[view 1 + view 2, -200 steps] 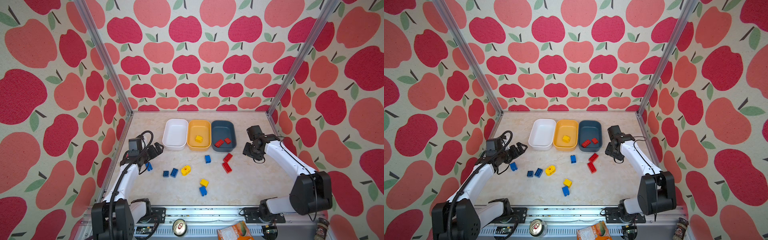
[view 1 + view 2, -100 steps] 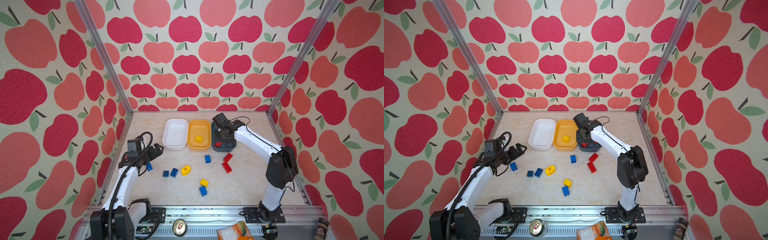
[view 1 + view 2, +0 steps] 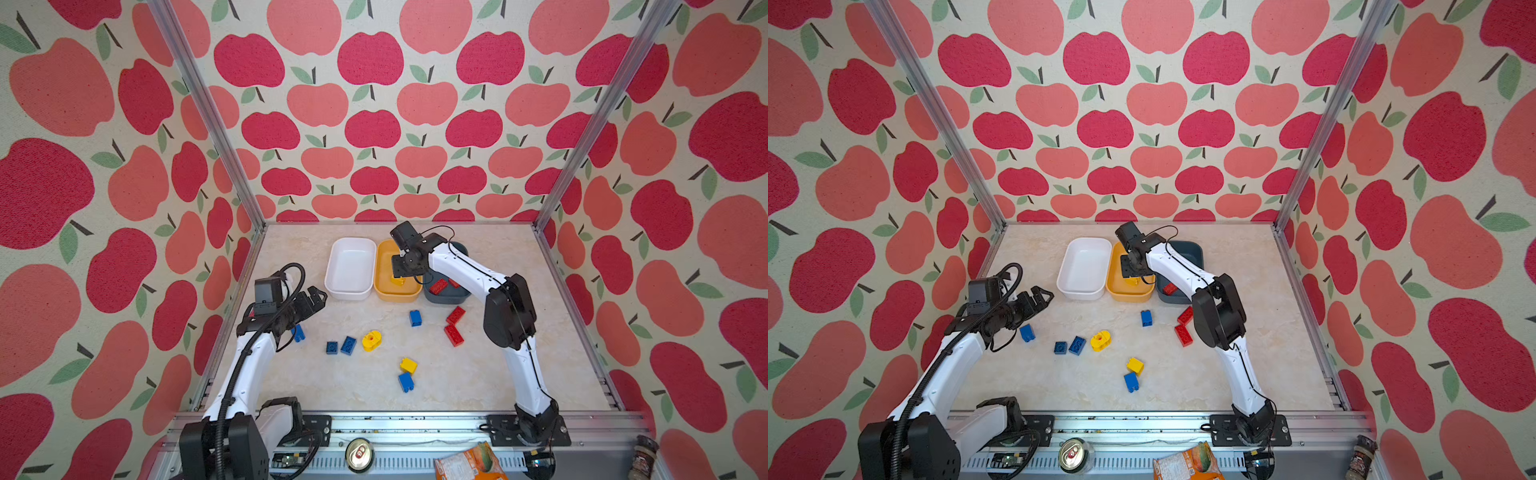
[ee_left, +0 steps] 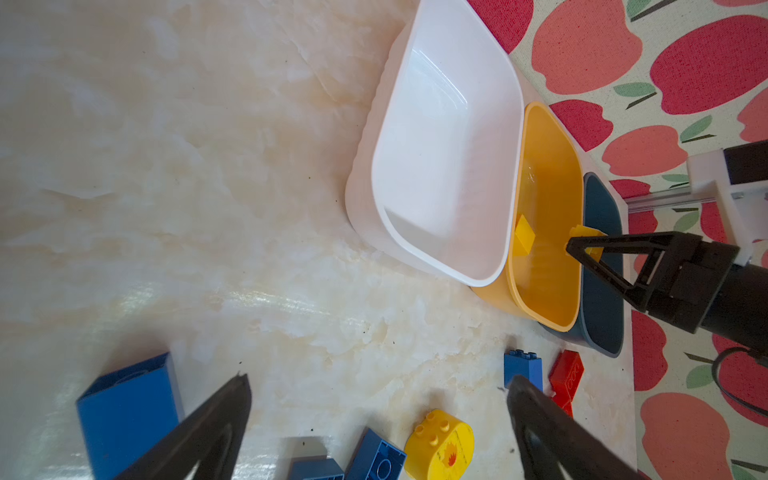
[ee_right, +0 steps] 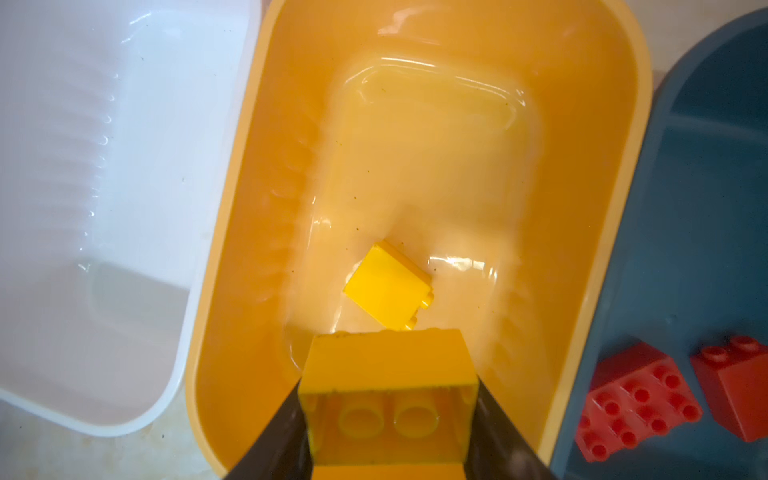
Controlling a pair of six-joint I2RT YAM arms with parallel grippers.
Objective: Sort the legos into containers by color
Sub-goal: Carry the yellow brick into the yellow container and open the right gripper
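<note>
My right gripper moves outward past the smaller brick (image 5: 388, 286) next, lowers slightly and releases the lego. The yellow-orange tub's bare far bottom lies below and outward.
Three containers stand in a row at the back: white (image 3: 351, 266), yellow-orange (image 3: 384, 266) and slate blue (image 3: 446, 297). My right gripper (image 5: 388, 415) hangs over the yellow-orange tub (image 5: 415, 145), shut on a yellow lego (image 5: 386, 395). Below it a smaller yellow brick (image 5: 388, 286) lies in the tub. Two red legos (image 5: 640, 403) lie in the blue tub. My left gripper (image 3: 311, 297) is open above the table, with a blue brick (image 3: 298, 333) just below it. Loose blue (image 3: 348, 345), red (image 3: 454, 335) and yellow (image 3: 408, 365) bricks and a rounded yellow piece (image 3: 371, 340) lie on the table.
A silver can (image 3: 360, 454) and an orange wrapper (image 3: 469, 463) sit on the front rail, outside the work area. Apple-patterned walls with metal posts close in the left, right and back. The white tub holds nothing.
My right arm swung from the right side, across the blue tub, to above the yellow-orange tub. The left arm has barely moved.
</note>
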